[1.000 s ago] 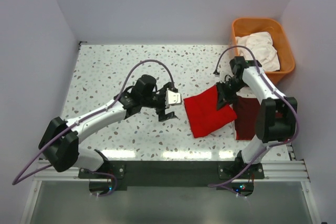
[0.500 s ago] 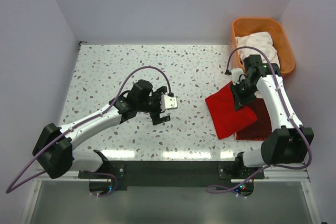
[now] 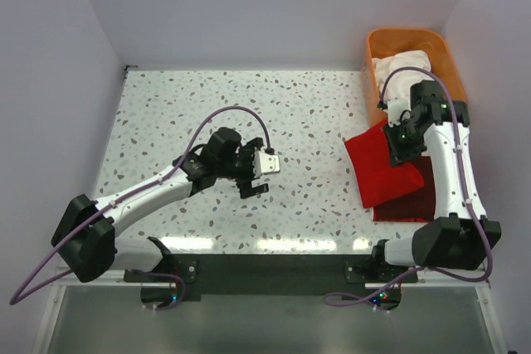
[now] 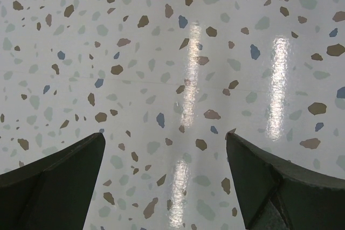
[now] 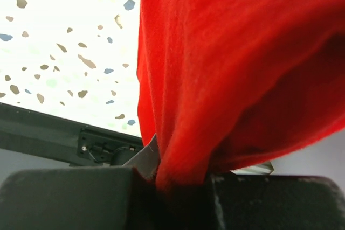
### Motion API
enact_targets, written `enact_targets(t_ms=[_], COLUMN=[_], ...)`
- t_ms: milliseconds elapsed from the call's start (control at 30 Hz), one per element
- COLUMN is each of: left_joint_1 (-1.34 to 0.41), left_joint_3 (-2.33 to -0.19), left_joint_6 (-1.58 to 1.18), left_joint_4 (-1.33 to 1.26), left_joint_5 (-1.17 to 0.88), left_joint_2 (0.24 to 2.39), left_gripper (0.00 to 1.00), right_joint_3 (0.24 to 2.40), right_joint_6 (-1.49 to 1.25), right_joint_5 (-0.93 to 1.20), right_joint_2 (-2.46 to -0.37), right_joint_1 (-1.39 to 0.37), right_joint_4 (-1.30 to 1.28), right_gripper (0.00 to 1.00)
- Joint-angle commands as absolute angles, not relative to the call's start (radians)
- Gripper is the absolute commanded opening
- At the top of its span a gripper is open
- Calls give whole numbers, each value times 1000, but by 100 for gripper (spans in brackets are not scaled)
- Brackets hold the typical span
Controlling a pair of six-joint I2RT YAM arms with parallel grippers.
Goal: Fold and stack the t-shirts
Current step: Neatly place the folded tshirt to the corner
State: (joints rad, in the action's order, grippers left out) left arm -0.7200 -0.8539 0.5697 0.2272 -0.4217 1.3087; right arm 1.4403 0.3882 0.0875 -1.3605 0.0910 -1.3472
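The bright red t-shirt [image 3: 377, 167] hangs crooked. Next, my right gripper shifts to the right in the top view and down, releasing it over the dark red t-shirt [image 3: 416, 203].
A folded bright red t-shirt [image 3: 377, 167] hangs from my right gripper [image 3: 400, 145], which is shut on its upper edge; it fills the right wrist view [image 5: 237, 63]. It lies partly over a folded dark red t-shirt [image 3: 412, 202] at the table's right edge. My left gripper [image 3: 253, 173] is open and empty over bare speckled table near the middle; its two dark fingers [image 4: 59, 171] stand wide apart in the left wrist view.
An orange basket [image 3: 431, 43] at the back right holds a crumpled white t-shirt [image 3: 406, 76]. The speckled table [image 3: 207, 113] ends at a black rail along the near edge, and walls close in left and right.
My right gripper has carried the bright red shirt to the right, from mid-table to over the dark red shirt. My left arm has drawn back slightly to the left, gripper still open.
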Motion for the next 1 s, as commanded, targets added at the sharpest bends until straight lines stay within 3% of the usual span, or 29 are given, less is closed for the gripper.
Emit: enact_targets(t_ms=[0,367,967], left_joint_1=[-716,-715,-716], left_joint_3=[-844,-831,-868], left_joint_6=[589,592,591], left_joint_4=[222,238,235], left_joint_5=[-426,-433,-446], left_joint_2=[1302,1299,1365], left_gripper=[100,100,100], right_joint_3=[1509,1410,1502], right_joint_6=[426,518,847], right_joint_5=[75,91,3], right_joint_2=[-1338,-1380,-1670], right_joint_1=[133,258,508], right_joint_4=[-1582,-1580,-1479], right_gripper=[0,0,0])
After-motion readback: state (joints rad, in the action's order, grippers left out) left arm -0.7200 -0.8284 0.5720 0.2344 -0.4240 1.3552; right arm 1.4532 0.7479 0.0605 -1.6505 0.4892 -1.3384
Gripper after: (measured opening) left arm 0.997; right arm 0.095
